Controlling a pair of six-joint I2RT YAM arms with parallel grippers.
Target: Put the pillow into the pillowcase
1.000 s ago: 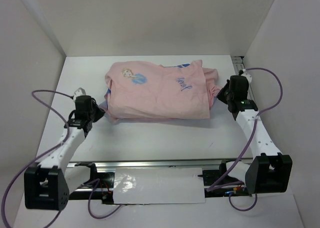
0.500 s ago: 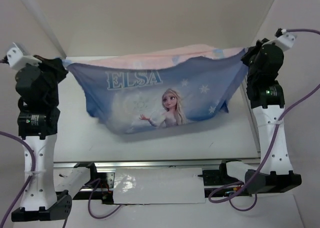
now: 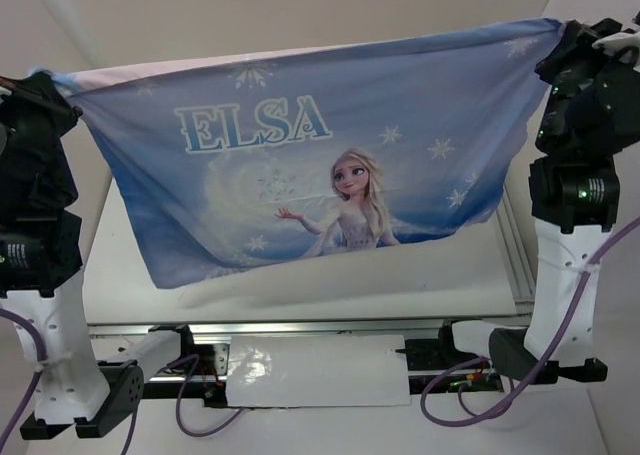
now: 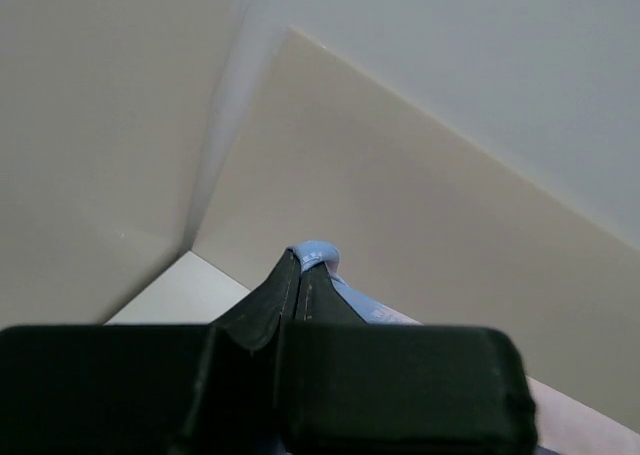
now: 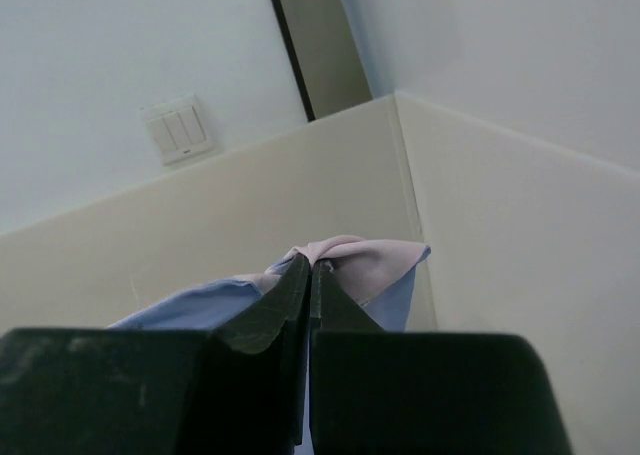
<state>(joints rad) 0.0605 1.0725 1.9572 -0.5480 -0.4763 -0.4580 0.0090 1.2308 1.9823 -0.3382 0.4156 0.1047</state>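
Note:
The left gripper will next lower its corner of the pillowcase toward the white table's far corner below it and release it there, since the cloth hangs spread out.
The pillowcase (image 3: 300, 175) hangs stretched between my two grippers, high above the table, with its blue Elsa side facing the top camera. My left gripper (image 3: 55, 85) is shut on its upper left corner. My right gripper (image 3: 565, 35) is shut on its upper right corner. In the left wrist view the gripper (image 4: 303, 265) pinches a blue fold of pillowcase (image 4: 318, 253). In the right wrist view the gripper (image 5: 311, 265) pinches pink and blue pillowcase fabric (image 5: 375, 260). The pillow does not show; I cannot tell whether it is inside.
The white table (image 3: 300, 300) lies below the hanging cloth, with a metal rail (image 3: 300, 327) along its near edge and another (image 3: 512, 265) on the right. White enclosure walls (image 3: 300, 15) stand close behind and beside both raised arms.
Both arms rose from table level to high up, lifting the pillowcase off the table. It went from a pink lump lying flat to a taut sheet hanging blue side out.

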